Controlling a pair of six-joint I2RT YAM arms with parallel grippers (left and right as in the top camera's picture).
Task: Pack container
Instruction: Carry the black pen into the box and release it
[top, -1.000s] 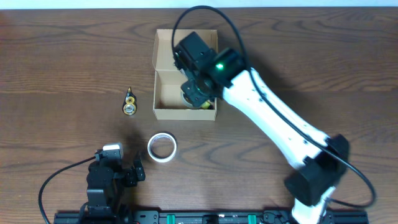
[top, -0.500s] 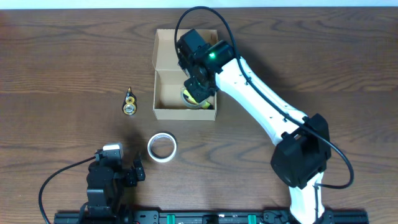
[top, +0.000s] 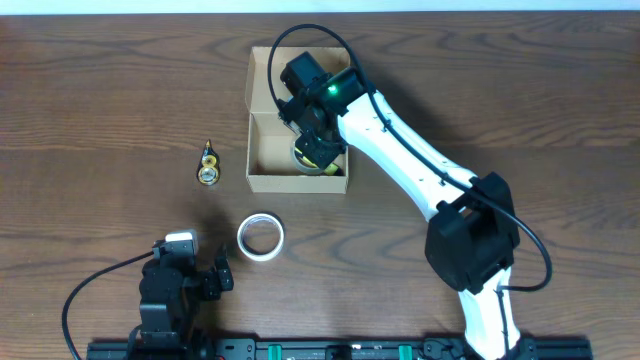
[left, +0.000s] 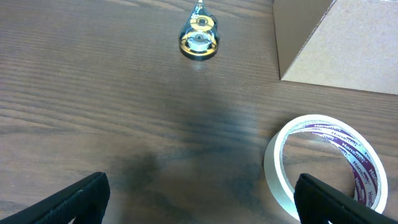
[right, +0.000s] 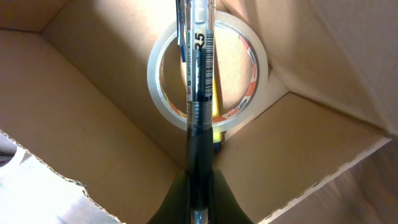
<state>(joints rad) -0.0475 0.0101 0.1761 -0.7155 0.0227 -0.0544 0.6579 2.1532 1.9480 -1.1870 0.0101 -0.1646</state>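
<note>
The dark pen (right: 200, 74) is still hanging above the tape roll, so my right gripper should next go down between the sides of the box and let go of the dark pen over the tape roll.
The container (top: 263, 181) is an open tan cardboard box at the back middle of the table, its flap lid folded back. My right gripper (top: 312, 140) reaches down into it and is shut on a dark pen (right: 200, 74) with a clear barrel. In the right wrist view my right gripper (right: 200, 180) holds the pen over a tape roll (right: 155, 78) lying on the box floor, with the box walls (right: 93, 124) around it. That tape roll also shows in the overhead view (top: 302, 160). My left gripper (top: 215, 275) is open and empty near the front edge, also seen in the left wrist view (left: 199, 199).
A white tape roll (top: 243, 237) lies on the table in front of the box, next to my left gripper's right finger (left: 273, 168). A small gold and black object (top: 207, 170) lies left of the box (left: 199, 40). The box corner (left: 336, 50) shows in the left wrist view.
My right arm has swung its elbow left and the wrist has shifted slightly left inside the box, still holding the pen. The left arm has not moved.
</note>
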